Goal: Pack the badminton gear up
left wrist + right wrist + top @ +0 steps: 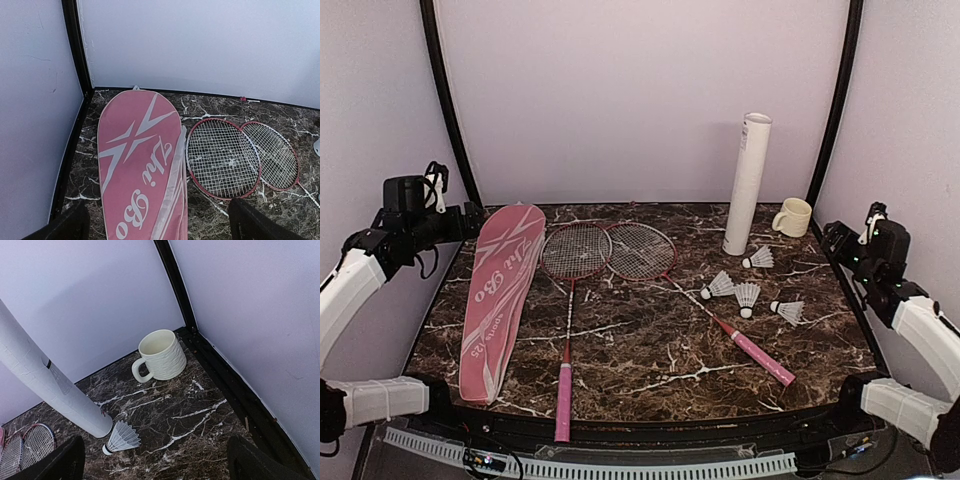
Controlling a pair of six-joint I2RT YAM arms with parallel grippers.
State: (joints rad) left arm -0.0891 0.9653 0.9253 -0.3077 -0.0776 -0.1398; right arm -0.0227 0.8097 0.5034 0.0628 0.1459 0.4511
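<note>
My right gripper rises to the left in the top view, onto the white tube's upper end [754, 136] next, because that tube end stands higher than my open fingers.
The pink lettered racquet cover [500, 295] lies flat at the table's left, also in the left wrist view [140, 170]. Two red-rimmed racquets lie beside it, heads touching: the left one [576, 250] with its pink handle at the front edge, the right one [642, 250] slanting right. Several white shuttlecocks [747, 297] lie right of centre. The white tube [748, 183] stands upright at the back right. My left gripper [470, 222] is open and empty, held high over the cover's far end [157, 222]. My right gripper [835, 238] is open and empty, above the table's right edge [155, 460].
A cream mug [793, 217] stands right of the tube, near the back right corner [160, 356]. One shuttlecock [121, 437] lies at the tube's foot [50, 385]. Lilac walls with black corner posts close in the table on three sides.
</note>
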